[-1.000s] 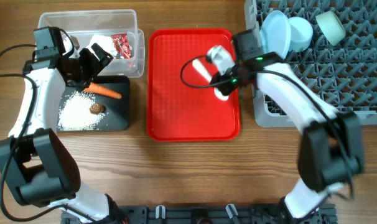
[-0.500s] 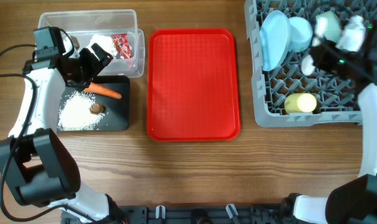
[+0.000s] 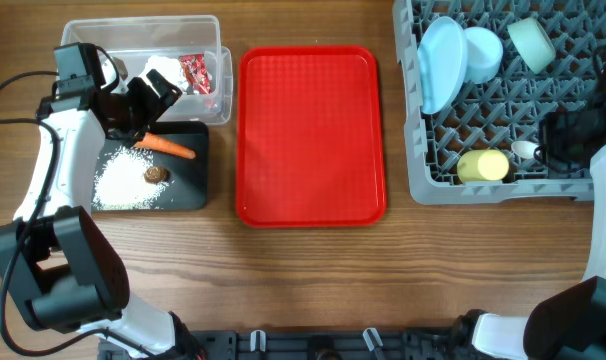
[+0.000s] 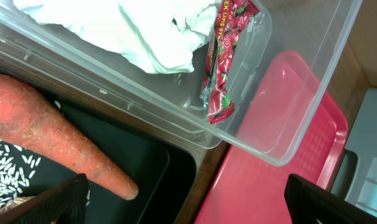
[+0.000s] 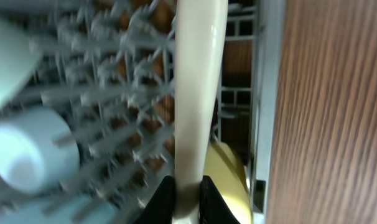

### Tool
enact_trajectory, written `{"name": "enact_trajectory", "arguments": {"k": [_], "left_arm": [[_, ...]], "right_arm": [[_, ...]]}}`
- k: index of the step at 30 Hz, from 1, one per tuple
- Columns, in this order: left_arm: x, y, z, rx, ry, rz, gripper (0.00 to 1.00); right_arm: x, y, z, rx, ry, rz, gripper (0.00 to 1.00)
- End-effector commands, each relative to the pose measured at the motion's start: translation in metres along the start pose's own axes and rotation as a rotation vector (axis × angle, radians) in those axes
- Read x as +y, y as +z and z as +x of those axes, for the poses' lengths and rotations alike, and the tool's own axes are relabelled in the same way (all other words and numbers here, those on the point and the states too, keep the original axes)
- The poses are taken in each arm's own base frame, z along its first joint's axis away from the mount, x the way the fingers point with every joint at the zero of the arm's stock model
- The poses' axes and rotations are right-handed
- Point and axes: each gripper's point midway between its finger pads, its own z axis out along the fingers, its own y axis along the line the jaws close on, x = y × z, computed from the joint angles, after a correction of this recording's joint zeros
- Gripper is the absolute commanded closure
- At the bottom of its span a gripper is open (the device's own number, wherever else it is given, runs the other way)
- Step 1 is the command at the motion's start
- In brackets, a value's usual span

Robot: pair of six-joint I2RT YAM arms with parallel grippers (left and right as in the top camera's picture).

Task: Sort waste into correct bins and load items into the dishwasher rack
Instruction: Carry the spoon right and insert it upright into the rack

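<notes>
The right gripper moves away from the yellow cup [image 3: 483, 165] and down to free the white spoon next, since the rack's edge row below is empty.
My right gripper [image 3: 555, 146] is shut on the white spoon [image 5: 198, 93], low over the front right of the grey dishwasher rack [image 3: 423, 185]. The spoon's bowl [image 3: 524, 150] lies beside the yellow cup [image 3: 483, 165]. A pale blue plate [image 3: 440, 62] and two bowls [image 3: 483, 52] [image 3: 531, 42] stand in the rack's far rows. My left gripper [image 3: 143, 105] hangs open above the carrot [image 4: 58, 149] in the black bin [image 3: 188, 190], with rice [image 3: 123, 180] and a brown lump [image 3: 155, 174]. The clear bin [image 3: 221, 70] holds tissue [image 4: 145, 31] and the red wrapper [image 4: 223, 68].
A flat red tray [image 3: 308, 130] lies between the bins and the rack with nothing on it. Bare wooden table runs along the front. The rack's right edge borders wood in the right wrist view.
My right arm has carried the spoon from the red tray over to the rack's front right corner. The left arm has stayed where it was.
</notes>
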Motion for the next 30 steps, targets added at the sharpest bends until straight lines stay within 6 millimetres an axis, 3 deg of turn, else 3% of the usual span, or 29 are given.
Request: {"name": "enact_trajectory", "arguments": {"k": [1,6,9,11,16,20,22,25,30], "left_arm": [[-0.003,-0.007,-0.003,-0.014,0.015,0.014,0.0],[-0.003,-0.007,-0.003,-0.014,0.015,0.014,0.0],[-0.003,-0.007,-0.003,-0.014,0.015,0.014,0.0],[-0.003,-0.007,-0.003,-0.014,0.015,0.014,0.0],[-0.003,-0.007,-0.003,-0.014,0.015,0.014,0.0],[-0.003,-0.007,-0.003,-0.014,0.015,0.014,0.0],[-0.003,-0.007,-0.003,-0.014,0.015,0.014,0.0],[-0.003,-0.007,-0.003,-0.014,0.015,0.014,0.0],[-0.003,-0.007,-0.003,-0.014,0.015,0.014,0.0]], "right_arm": [[-0.004,-0.003,-0.017,-0.095,0.169,0.011,0.94],[-0.009,-0.006,-0.033,-0.191,0.122,0.038,0.92],[0.009,-0.005,-0.046,-0.251,-0.095,-0.002,0.9],[0.019,0.003,-0.045,-0.242,-0.236,-0.011,0.96],[0.006,0.03,-0.038,-0.187,-0.251,0.08,0.95],[-0.007,0.037,-0.032,-0.152,-0.261,0.141,0.93],[-0.01,0.037,-0.031,-0.145,-0.263,0.153,0.9],[-0.011,0.037,-0.031,-0.143,-0.263,0.157,0.64],[-0.01,0.037,-0.03,-0.137,-0.264,0.151,0.51]]}}
